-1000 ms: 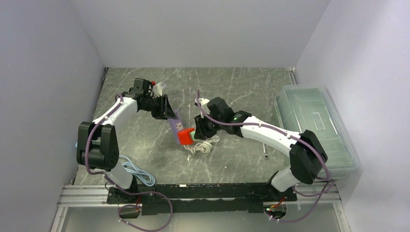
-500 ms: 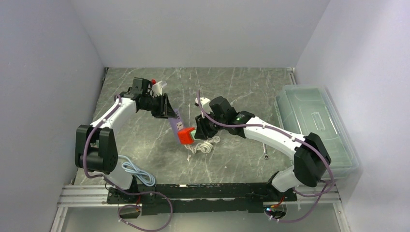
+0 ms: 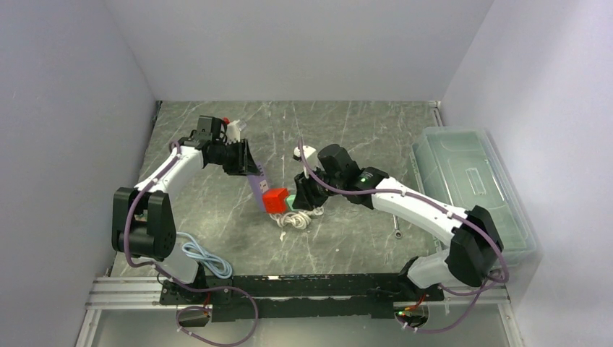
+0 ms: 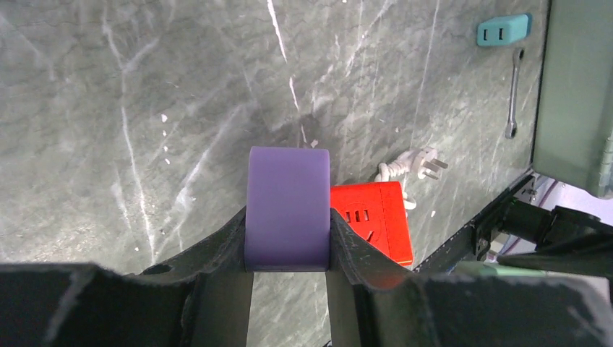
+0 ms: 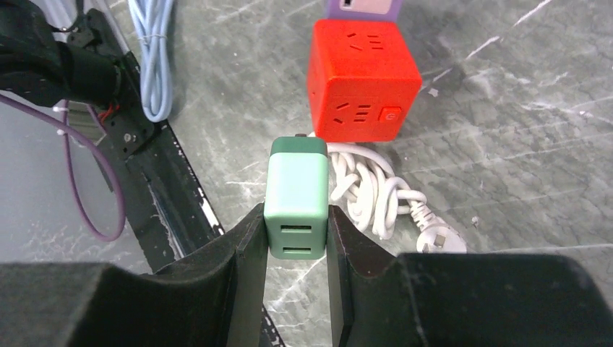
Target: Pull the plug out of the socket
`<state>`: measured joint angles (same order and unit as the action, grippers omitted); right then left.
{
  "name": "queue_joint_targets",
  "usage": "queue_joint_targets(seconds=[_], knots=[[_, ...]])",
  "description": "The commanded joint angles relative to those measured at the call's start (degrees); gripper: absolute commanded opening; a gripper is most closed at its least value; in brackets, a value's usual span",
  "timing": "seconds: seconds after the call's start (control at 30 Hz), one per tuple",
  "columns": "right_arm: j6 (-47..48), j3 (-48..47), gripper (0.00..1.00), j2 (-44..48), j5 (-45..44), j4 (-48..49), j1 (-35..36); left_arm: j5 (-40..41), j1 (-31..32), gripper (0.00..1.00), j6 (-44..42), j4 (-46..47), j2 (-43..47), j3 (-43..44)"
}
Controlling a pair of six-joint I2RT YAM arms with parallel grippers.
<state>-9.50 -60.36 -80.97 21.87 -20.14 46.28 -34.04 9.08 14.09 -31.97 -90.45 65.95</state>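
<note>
The green plug is now off the red cube. The robot's right gripper needs to carry it away and turn first, to get it down onto the open table (image 3: 372, 229) beside the wrench.
A red cube socket (image 3: 275, 200) sits mid-table on its coiled white cord (image 3: 296, 219). My left gripper (image 3: 253, 173) is shut on a purple power strip (image 4: 288, 210); the purple strip lies against the cube's left side, and the red cube (image 4: 372, 217) shows at its near end. My right gripper (image 3: 298, 196) is shut on a green plug (image 5: 296, 199), which is held just off the red cube (image 5: 361, 79) on its right side. Whether the green plug's pins still touch the cube is hidden.
A clear lidded bin (image 3: 470, 181) stands at the right edge, with a small wrench (image 3: 397, 231) to the left of it. A teal adapter (image 4: 502, 30) lies near the wrench (image 4: 512, 94). A light blue cable (image 3: 202, 256) is coiled by the left arm's base.
The red cube and purple strip have shifted slightly back and left with my left gripper. My right gripper, holding the green plug, has edged right, away from the cube.
</note>
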Motion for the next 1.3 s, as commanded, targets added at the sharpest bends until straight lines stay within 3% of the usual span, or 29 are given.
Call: queue_joint_targets(seconds=[0.0, 0.37, 0.6, 0.73, 1.03, 1.27], knots=[[1.0, -1.0, 0.0, 4.0, 0.9, 1.1, 0.3, 2.3, -0.2, 0.0, -1.0, 2.4, 2.7, 0.9], [-4.3, -1.9, 0.0, 8.8, -12.4, -5.0, -3.0, -2.8, -1.0, 0.0, 0.1, 4.6, 5.0, -0.1], [-11.5, 4.8, 0.0, 13.2, -19.4, -7.8, -15.1, -10.0, -3.3, 0.0, 3.2, 8.7, 5.9, -1.2], [-15.0, 9.8, 0.0, 15.2, -24.7, -8.3, -20.8, -6.8, -3.4, 0.0, 2.2, 7.5, 6.7, -0.9], [-22.1, 15.7, 0.0, 14.2, -36.3, -11.3, -23.7, -3.7, -3.0, 0.0, 1.7, 6.4, 7.9, -0.9], [-23.6, 16.5, 0.0, 9.4, -40.2, -10.1, -25.9, -2.7, -2.7, 0.0, 1.5, 6.0, 8.1, -0.9]])
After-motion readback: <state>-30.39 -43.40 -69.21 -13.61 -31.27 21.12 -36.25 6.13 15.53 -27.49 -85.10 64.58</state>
